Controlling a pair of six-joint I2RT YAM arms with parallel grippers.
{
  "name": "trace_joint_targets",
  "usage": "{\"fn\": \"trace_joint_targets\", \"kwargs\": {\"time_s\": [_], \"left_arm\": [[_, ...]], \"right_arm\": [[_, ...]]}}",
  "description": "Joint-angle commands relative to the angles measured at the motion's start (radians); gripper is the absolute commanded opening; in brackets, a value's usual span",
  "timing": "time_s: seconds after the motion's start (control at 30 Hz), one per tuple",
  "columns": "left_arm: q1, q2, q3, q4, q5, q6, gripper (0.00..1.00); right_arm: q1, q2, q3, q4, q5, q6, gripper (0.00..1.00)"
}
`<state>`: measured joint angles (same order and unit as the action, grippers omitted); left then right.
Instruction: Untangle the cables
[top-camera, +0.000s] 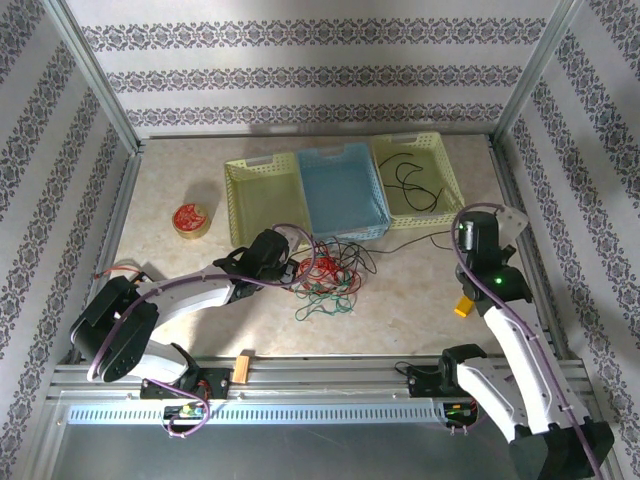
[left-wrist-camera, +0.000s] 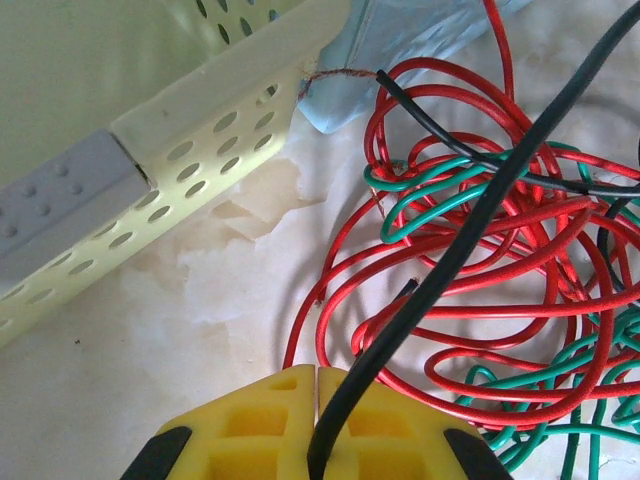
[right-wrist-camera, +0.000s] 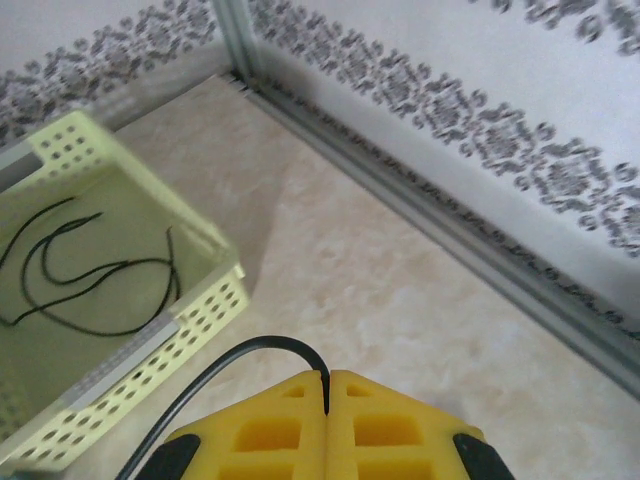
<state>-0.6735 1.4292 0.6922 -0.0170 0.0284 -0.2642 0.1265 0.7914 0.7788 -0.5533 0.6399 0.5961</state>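
Observation:
My right gripper will next rise outward, swing in over the yellow basket outward of it, which already holds black cables, and release this matching cable.
A tangle of red, green and black cables (top-camera: 325, 278) lies mid-table, in front of the blue basket. In the left wrist view, red loops (left-wrist-camera: 480, 250) cross green strands (left-wrist-camera: 430, 195) on the marble top. A black cable (left-wrist-camera: 480, 220) runs from the pile over my yellow fingers into their seam. My left gripper (left-wrist-camera: 317, 372) is shut on it, at the left edge of the tangle (top-camera: 293, 268). My right gripper (right-wrist-camera: 325, 378) is shut on a black cable (right-wrist-camera: 210, 372) that curls left out of the fingertips. It hovers near the right wall (top-camera: 462, 306), well away from the pile.
Three baskets stand in a row at the back: yellow (top-camera: 245, 200), blue (top-camera: 340, 190), and yellow (top-camera: 450, 180) holding loose black cables (top-camera: 412, 185). A round tin (top-camera: 191, 220) with coiled red wire sits far left. Patterned walls and metal rails enclose the table.

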Motion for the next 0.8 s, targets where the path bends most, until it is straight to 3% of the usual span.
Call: {"fn": "trace_joint_targets", "kwargs": {"time_s": [0.0, 0.23, 0.37, 0.47, 0.63, 0.77], "left_arm": [[0.012, -0.017, -0.022, -0.038, -0.019, -0.007, 0.0], [0.014, -0.004, -0.042, -0.035, -0.018, -0.006, 0.0], [0.015, 0.005, -0.05, -0.037, -0.018, 0.0, 0.0], [0.015, 0.01, -0.045, -0.039, -0.008, 0.008, 0.0], [0.015, 0.026, -0.007, -0.037, 0.042, -0.003, 0.0], [0.016, 0.033, 0.01, -0.001, 0.088, -0.023, 0.0]], "right_arm": [[-0.047, -0.03, 0.048, -0.016, 0.052, -0.056, 0.0], [-0.195, -0.058, 0.115, -0.018, 0.039, -0.093, 0.0], [-0.339, -0.06, 0.176, 0.002, -0.061, -0.094, 0.0], [-0.427, -0.039, 0.222, 0.047, -0.229, -0.092, 0.0], [-0.375, 0.1, 0.378, 0.105, -0.502, -0.119, 0.0], [-0.28, 0.241, 0.532, 0.108, -0.572, -0.15, 0.0]]}}
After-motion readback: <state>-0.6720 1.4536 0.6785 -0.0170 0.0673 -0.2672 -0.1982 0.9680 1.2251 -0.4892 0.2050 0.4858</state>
